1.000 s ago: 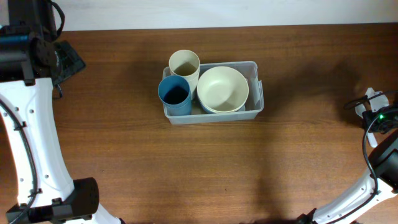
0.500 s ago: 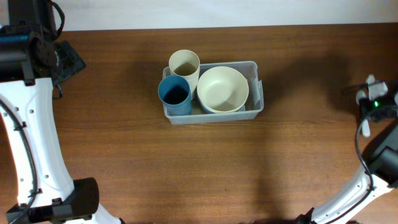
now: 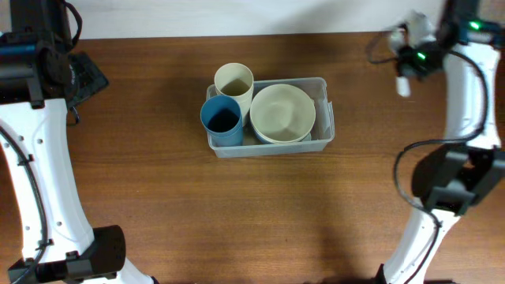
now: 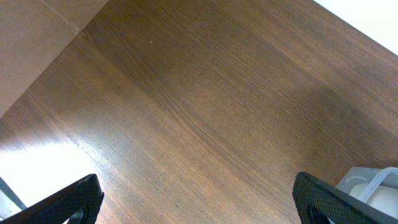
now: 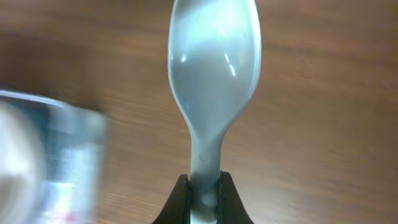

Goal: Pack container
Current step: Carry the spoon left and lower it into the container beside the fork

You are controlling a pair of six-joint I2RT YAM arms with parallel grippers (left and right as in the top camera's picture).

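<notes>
I need to move my right gripper to the left in the overhead view next, then down over the container's end beside the cream bowl (image 3: 282,112), because there is a gap at that end.
The clear plastic container (image 3: 326,131) sits mid-table and holds a cream bowl (image 3: 282,112) and a blue cup (image 3: 222,120). A cream cup (image 3: 234,81) stands at its back left corner. My right gripper (image 3: 407,66) hovers above the table's back right, shut on the handle of a pale spoon (image 3: 402,84). In the right wrist view the spoon (image 5: 214,68) points away from the gripper (image 5: 204,194), and the container (image 5: 56,155) is a blur at the left. My left gripper (image 4: 196,202) is open over bare wood at the far left, with a container corner (image 4: 373,182) showing at the right.
The table's back edge meets a white wall just behind my right gripper. Both white arms rise from the front edge, the left arm (image 3: 39,173) along the left side and the right arm (image 3: 461,102) along the right side.
The right arm has swung from the table's right edge to the back right, nearer the container, carrying the spoon. The left arm has not moved.
</notes>
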